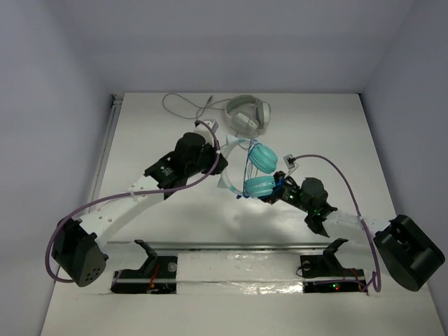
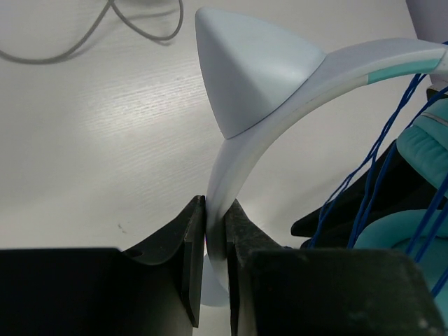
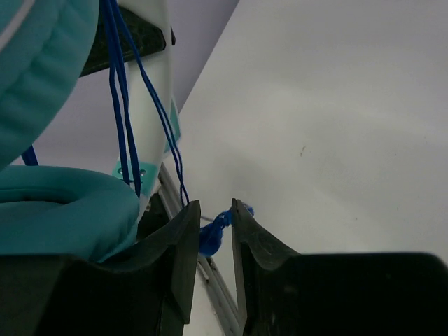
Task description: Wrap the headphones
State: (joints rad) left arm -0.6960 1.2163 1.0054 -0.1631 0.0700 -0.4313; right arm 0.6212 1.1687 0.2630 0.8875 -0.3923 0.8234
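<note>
The pale headband comes down onto the bare tabletop below next, and my left gripper releases it, since the blue cable already loops across the ear cups.
The teal headphones hang off the table between my two grippers, ear cups stacked and several loops of thin blue cable running across them. My left gripper is shut on the pale headband, pinched between its fingers. A teal ear cup shows at the right of that view. My right gripper sits by the lower ear cup. It is nearly closed, with a knotted bunch of the blue cable between its jaws.
Grey-white headphones lie at the back of the table, their grey cable curling to the left; the cable also shows in the left wrist view. A metal rail runs across the near edge by the arm bases.
</note>
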